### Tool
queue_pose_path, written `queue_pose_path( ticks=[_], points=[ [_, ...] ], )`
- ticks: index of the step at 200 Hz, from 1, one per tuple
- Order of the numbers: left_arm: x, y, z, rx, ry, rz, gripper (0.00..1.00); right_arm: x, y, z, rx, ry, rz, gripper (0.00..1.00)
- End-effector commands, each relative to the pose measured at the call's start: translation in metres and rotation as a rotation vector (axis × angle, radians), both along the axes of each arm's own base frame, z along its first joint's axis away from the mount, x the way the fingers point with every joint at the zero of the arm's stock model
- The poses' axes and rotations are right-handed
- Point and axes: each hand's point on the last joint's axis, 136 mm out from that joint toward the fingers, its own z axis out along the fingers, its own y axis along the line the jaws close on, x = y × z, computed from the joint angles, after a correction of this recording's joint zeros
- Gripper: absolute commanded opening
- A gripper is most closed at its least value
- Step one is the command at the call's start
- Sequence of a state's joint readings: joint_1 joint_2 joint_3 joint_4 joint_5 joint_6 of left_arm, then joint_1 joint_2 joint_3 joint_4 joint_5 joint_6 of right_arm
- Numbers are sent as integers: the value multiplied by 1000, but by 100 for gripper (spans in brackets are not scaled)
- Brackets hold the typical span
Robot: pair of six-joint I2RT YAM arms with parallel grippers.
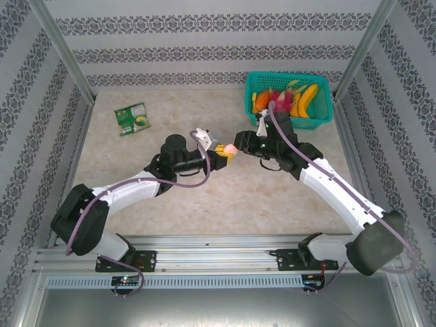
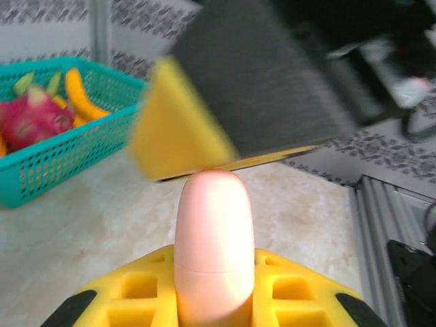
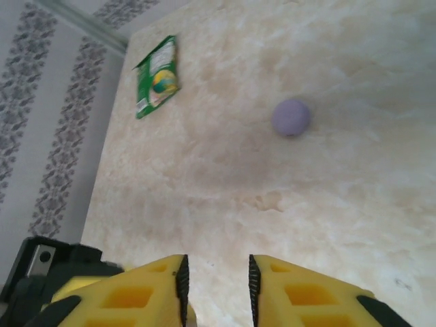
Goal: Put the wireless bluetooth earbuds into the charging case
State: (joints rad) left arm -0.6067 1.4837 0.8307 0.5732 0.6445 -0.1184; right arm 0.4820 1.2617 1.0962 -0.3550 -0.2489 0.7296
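Note:
The pink case's lid seam is closed, so my left gripper should tilt downward and lower it onto the table's bare middle to release it.
A pale pink, pill-shaped charging case [image 2: 214,238] with its lid seam closed stands up between the yellow fingers of my left gripper [image 2: 214,279], which is shut on it. From above, the case [image 1: 230,149] is held over the middle of the table. My right gripper [image 3: 216,286] hovers right beside it, jaws open with only bare table showing between them. One of its yellow-and-dark fingers [image 2: 184,136] is blurred just above the case's tip. A lilac round disc [image 3: 291,117] lies on the table. The earbuds are out of view.
A teal basket [image 1: 286,74] of fruit stands at the back right, its mesh wall [image 2: 68,157] near the right gripper. A green packet [image 1: 132,118] lies at the back left. Patterned walls and metal posts enclose the marble-look table [image 1: 225,204].

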Motion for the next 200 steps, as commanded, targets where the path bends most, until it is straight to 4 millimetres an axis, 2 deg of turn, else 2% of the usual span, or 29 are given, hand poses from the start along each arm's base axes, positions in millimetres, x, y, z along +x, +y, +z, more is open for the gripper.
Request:
queue_pose_path(
  ticks=[1,22,50,84,112,136,174,200],
  points=[
    [27,1,-16,29,149,99,0,7,-40,-37,-58,87,-175,41],
    [47,-4,-63,94,375,163,0,7,-52,-60,-94,119,-214,45],
    [70,-3,-121,160,626,288,2,6,-63,-80,-135,152,-249,49],
    [80,-3,-163,228,797,368,4,5,-71,-93,-145,181,-277,51],
    [84,-2,-185,284,890,413,7,6,-73,-96,-146,188,-289,53],
    [86,1,-198,318,923,437,15,6,-73,-96,-146,190,-294,56],
    [84,10,-208,366,943,474,38,5,-75,-92,-144,182,-296,62],
    [84,20,-207,388,938,504,55,3,-76,-87,-133,174,-295,65]
  ],
)
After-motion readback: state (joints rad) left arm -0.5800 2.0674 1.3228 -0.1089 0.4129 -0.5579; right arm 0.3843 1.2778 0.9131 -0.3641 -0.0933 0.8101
